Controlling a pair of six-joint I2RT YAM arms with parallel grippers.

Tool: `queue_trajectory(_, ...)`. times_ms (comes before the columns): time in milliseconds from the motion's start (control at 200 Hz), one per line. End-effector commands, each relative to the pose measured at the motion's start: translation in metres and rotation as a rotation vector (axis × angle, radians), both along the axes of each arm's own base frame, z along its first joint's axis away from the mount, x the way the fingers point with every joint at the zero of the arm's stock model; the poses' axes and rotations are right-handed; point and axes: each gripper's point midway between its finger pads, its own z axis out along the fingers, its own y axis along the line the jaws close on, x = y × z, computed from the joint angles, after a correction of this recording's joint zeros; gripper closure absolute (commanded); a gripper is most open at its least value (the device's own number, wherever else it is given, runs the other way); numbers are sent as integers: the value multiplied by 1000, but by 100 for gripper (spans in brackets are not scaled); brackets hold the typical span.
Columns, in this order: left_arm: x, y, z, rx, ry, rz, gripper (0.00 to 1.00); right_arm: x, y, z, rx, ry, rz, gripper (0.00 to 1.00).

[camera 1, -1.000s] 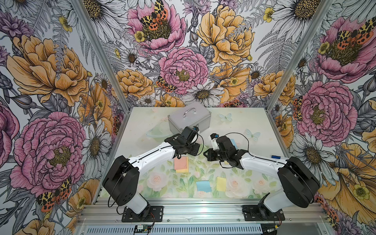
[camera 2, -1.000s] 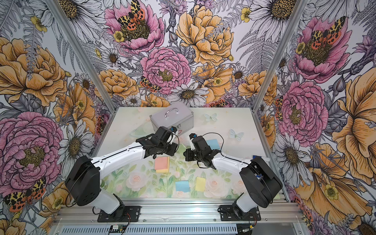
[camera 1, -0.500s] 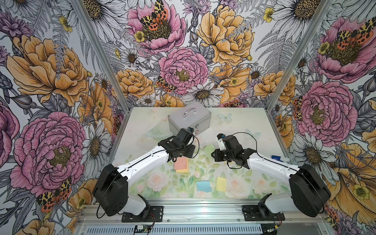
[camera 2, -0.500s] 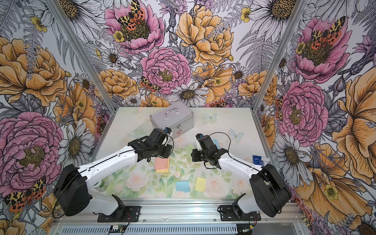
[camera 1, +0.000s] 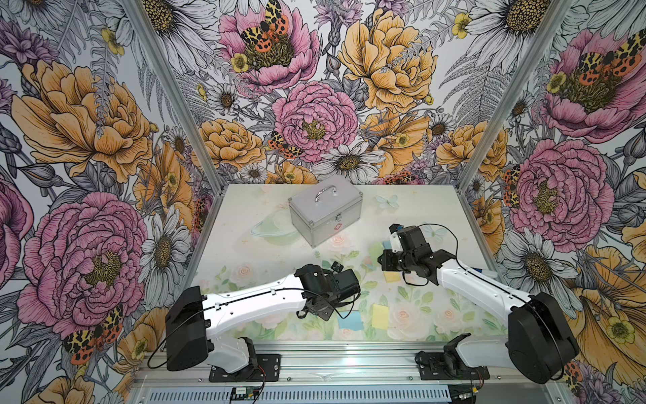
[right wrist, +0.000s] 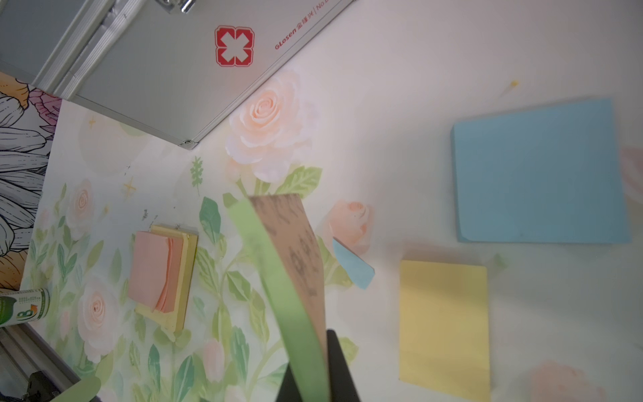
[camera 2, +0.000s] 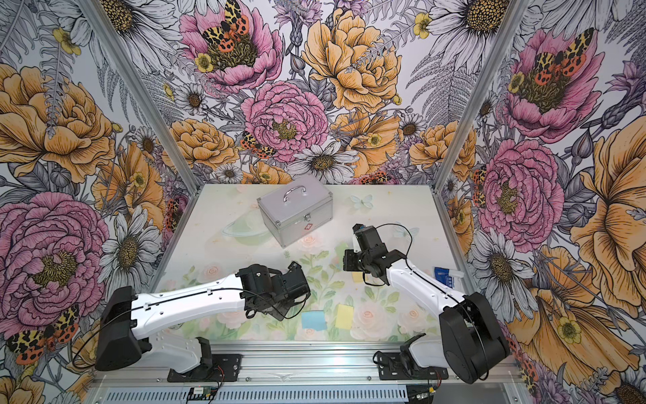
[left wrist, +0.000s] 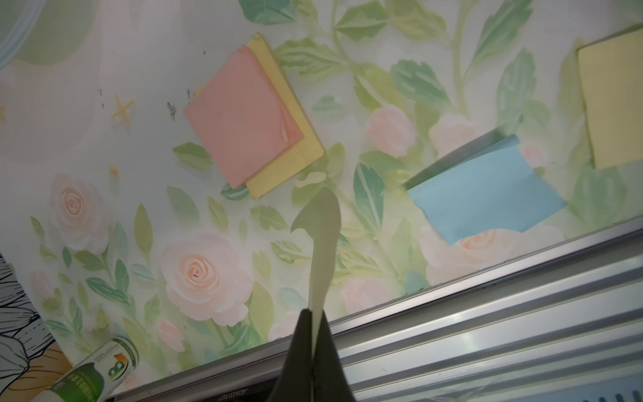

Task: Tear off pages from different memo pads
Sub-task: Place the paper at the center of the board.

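Note:
The page in my left gripper hangs clear of the green pad. So my left gripper next lowers it back, tilting flatter, to bare tabletop point(left wrist: 381, 274) beside the curled blue page and releases it.
My left gripper point(left wrist: 311, 313) is shut on a pale green page point(left wrist: 322, 236), seen edge-on and hanging free above the table's front. My right gripper point(right wrist: 313, 348) is shut on the green memo pad point(right wrist: 278, 278), held on edge with its brown backing showing; in both top views the pad point(camera 1: 375, 250) point(camera 2: 341, 250) sits at that gripper. A salmon-pink pad point(left wrist: 243, 118) lies on a yellow pad point(left wrist: 288, 153); my left wrist hides them in both top views. The blue pad point(right wrist: 542, 170) and a yellow square point(right wrist: 445, 327) lie under my right gripper. A curled blue page point(camera 1: 350, 320) and a yellow page point(camera 1: 380, 316) lie near the front.
A silver metal case point(camera 1: 323, 210) stands at the back middle. A green and white bottle point(left wrist: 94, 372) stands at the front left corner beside the aluminium rail point(left wrist: 487, 330). A blue and white packet point(camera 2: 445, 276) lies by the right wall.
The two grippers were close together at the table's middle and have moved apart. My left arm drew back toward the front with the green page; my right moved right with the green pad.

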Motion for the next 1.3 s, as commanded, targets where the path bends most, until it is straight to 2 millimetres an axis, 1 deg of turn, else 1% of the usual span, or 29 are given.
queue_trajectory(0, -6, 14, -5, 146, -36, 50, 100, 3, -3, 14, 13, -38, 8, 100)
queue_trajectory(120, -11, -3, -21, 236, -35, -20, 100, 3, -9, 17, 30, -42, -2, 100)
queue_trajectory(235, -7, -14, -35, 317, -38, -81, 100, 2, -13, 19, 41, -47, -10, 100)
queue_trajectory(290, -4, -20, -36, 329, -41, -102, 100, 2, -13, 19, 47, -43, -8, 100)
queue_trajectory(305, -3, -21, -43, 359, -36, -108, 100, 3, -13, 19, 50, -42, -10, 100)
queue_trajectory(375, -1, -25, -50, 397, -21, -139, 100, 3, -12, 19, 59, -36, -8, 100)
queue_trajectory(435, -3, -23, -57, 434, 4, -159, 100, 2, -13, 18, 63, -29, -7, 100)
queue_trajectory(455, -10, -25, -60, 448, 4, -189, 100, 2, -13, 17, 63, -26, -8, 100)
queue_trajectory(545, -16, -15, -69, 514, 26, -203, 100, 2, -14, 15, 63, -22, -10, 100)
queue_trajectory(650, -15, 0, -66, 621, 3, -197, 100, 3, -14, 13, 67, -12, -9, 100)
queue_trajectory(695, -16, 4, -66, 654, 4, -201, 100, 3, -13, 13, 70, -11, -8, 100)
queue_trajectory(795, -20, 0, -72, 662, 9, -213, 100, 4, -11, 11, 84, 0, -5, 100)
queue_trajectory(870, -19, -6, -75, 671, -1, -235, 85, 4, -10, 9, 87, 7, -2, 100)
queue_trajectory(950, -19, -11, -79, 660, 3, -244, 75, 4, -10, 9, 88, 9, -4, 100)
queue_trajectory(995, -18, -13, -83, 646, 13, -248, 72, 4, -10, 9, 90, 8, -4, 100)
queue_trajectory(1110, -15, -15, -90, 621, 29, -253, 68, 4, -11, 11, 93, 6, -6, 100)
queue_trajectory(1200, -15, -18, -89, 597, 43, -248, 56, 4, -11, 11, 98, 8, -8, 100)
queue_trajectory(1255, -17, -20, -86, 566, 57, -246, 50, 3, -11, 10, 99, 12, -7, 100)
queue_trajectory(1290, -20, -22, -84, 536, 69, -243, 45, 3, -11, 10, 101, 12, -6, 100)
